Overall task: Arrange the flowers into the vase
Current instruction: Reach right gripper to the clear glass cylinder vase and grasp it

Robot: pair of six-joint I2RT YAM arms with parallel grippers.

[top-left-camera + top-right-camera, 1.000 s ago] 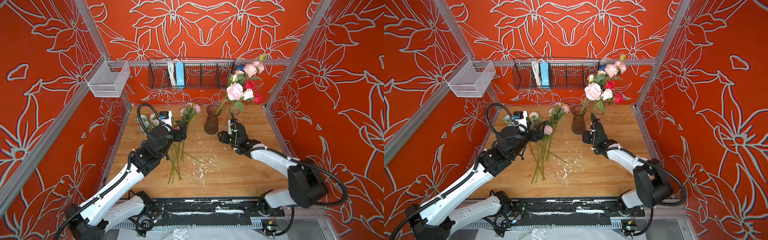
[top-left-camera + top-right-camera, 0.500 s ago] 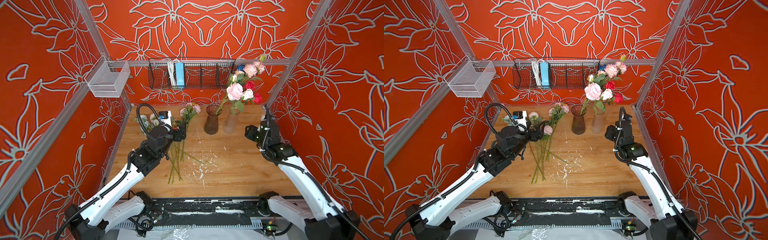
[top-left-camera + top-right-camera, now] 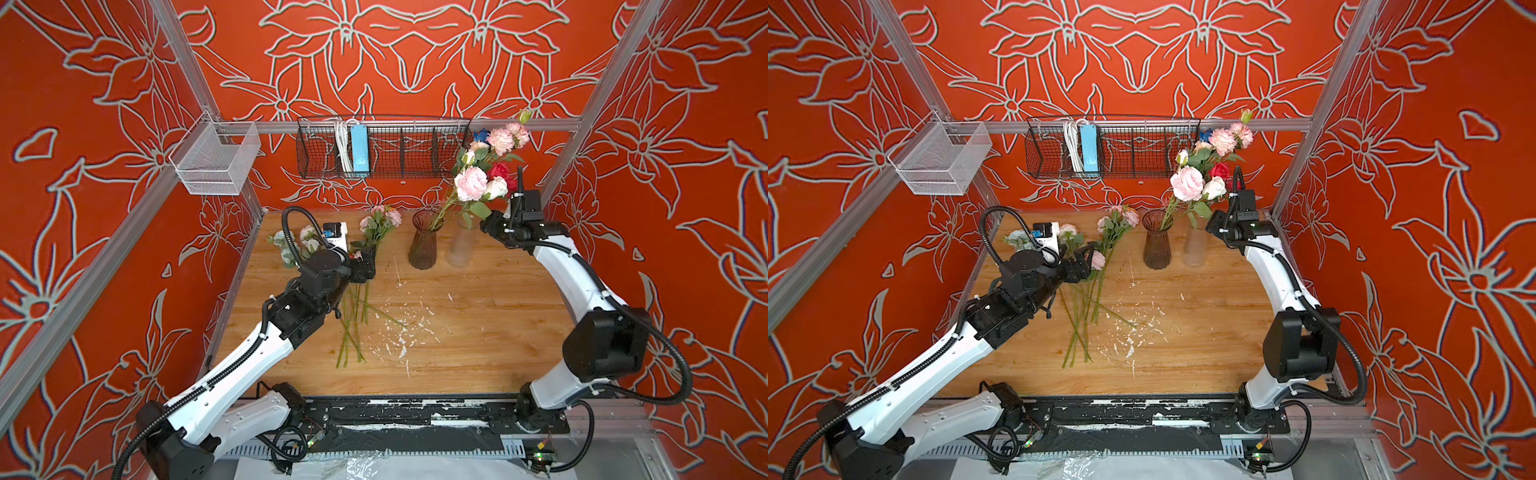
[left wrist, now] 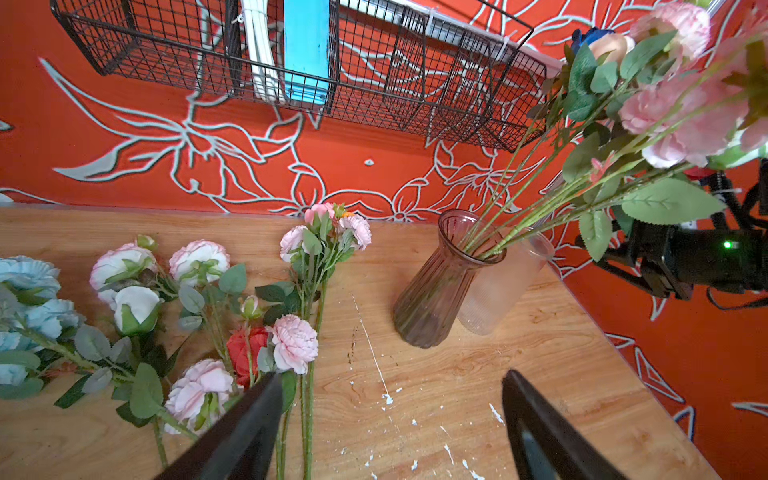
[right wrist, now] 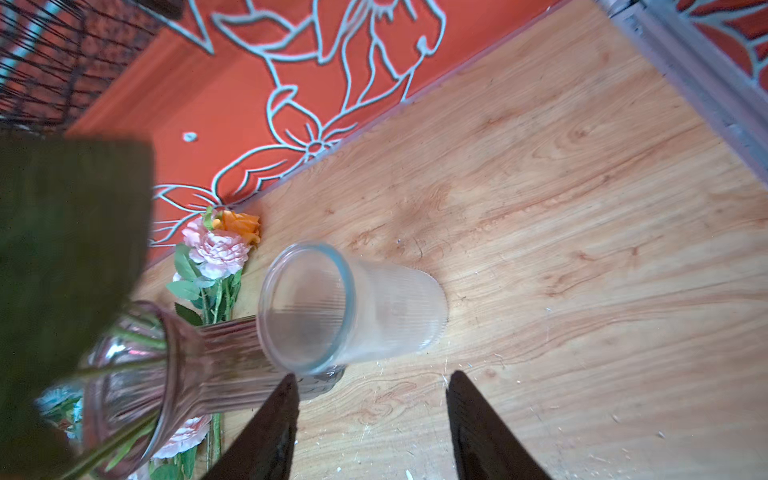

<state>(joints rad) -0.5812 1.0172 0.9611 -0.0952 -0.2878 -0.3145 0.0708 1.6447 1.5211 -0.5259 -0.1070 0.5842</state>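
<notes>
My right gripper moves down and outward to the frosted vase's rim next, onto its edge away from the stem-filled brown vase.
Several flowers [image 3: 478, 183] [image 3: 1196, 183] stand in a brown ribbed glass vase [image 3: 423, 246] [image 3: 1157, 246] at the back of the table. More loose flowers [image 3: 376, 224] [image 4: 291, 345] lie flat on the left. My left gripper [image 3: 366, 262] [image 4: 390, 415] hovers open over their stems, some of which show between the two fingers. My right gripper [image 3: 490, 226] [image 5: 372, 399] is open and holds nothing. It hangs just right of the bouquet's leaves, above an empty frosted clear vase [image 3: 460, 246] [image 5: 353, 307].
A black wire basket [image 3: 382, 149] hangs on the back rail and a white mesh basket [image 3: 216, 162] on the left one. A small white camera mount sits on the left arm. White flecks [image 3: 399, 332] litter the wooden table [image 3: 478, 332]. Orange walls close in on three sides.
The right arm has swung from in front of the vases out to the right, then back and up beside the bouquet, its jaws widening. The left arm has moved slightly to the right.
</notes>
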